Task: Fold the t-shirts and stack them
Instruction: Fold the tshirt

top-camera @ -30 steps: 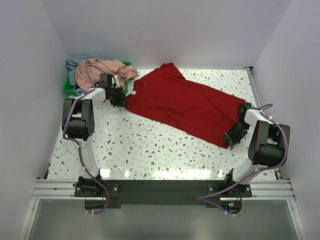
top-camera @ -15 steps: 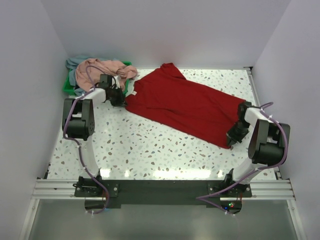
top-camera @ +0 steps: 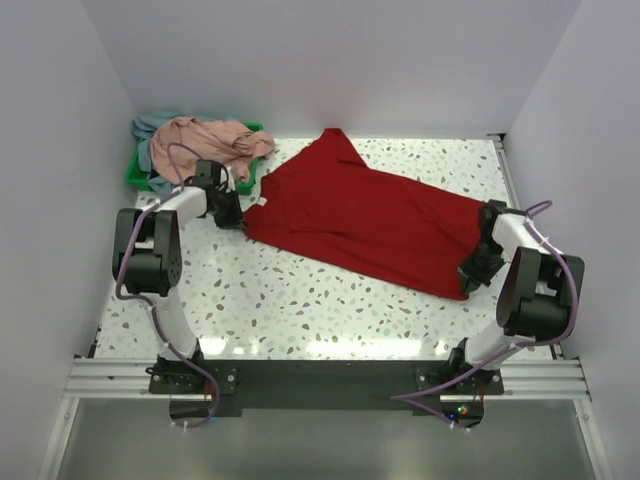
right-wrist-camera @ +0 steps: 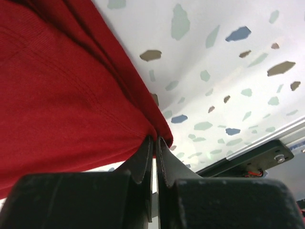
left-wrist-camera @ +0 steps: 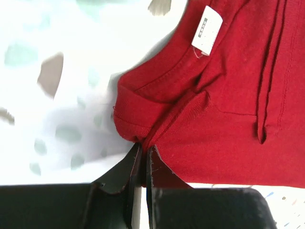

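Note:
The t-shirt's collar is crowding the green tray, so I will move my left gripper back and slightly to the left in the top view, over bare speckled tabletop, and let go.
A bright red t-shirt (top-camera: 365, 218) lies stretched slantwise across the speckled table, collar end at the left. My left gripper (top-camera: 238, 216) is shut on its shoulder edge near the collar; the wrist view shows the red cloth (left-wrist-camera: 224, 109) pinched between the fingertips (left-wrist-camera: 143, 149), with a white label (left-wrist-camera: 208, 34) above. My right gripper (top-camera: 478, 262) is shut on the hem corner at the right; there the red cloth (right-wrist-camera: 62, 95) runs into the pinch (right-wrist-camera: 155, 140). A dusty pink t-shirt (top-camera: 212, 137) lies bunched over a grey-blue one (top-camera: 150, 125) at the back left.
A green tray (top-camera: 137, 173) under the pink and grey-blue shirts stands in the back left corner. White walls close in the table on three sides. A metal rail (top-camera: 320, 375) with both arm bases runs along the near edge.
Both grippers closed on the red shirt's ends and drew apart. The shirt now lies tauter and straighter; the left end shifted a little left, the right corner moved slightly right.

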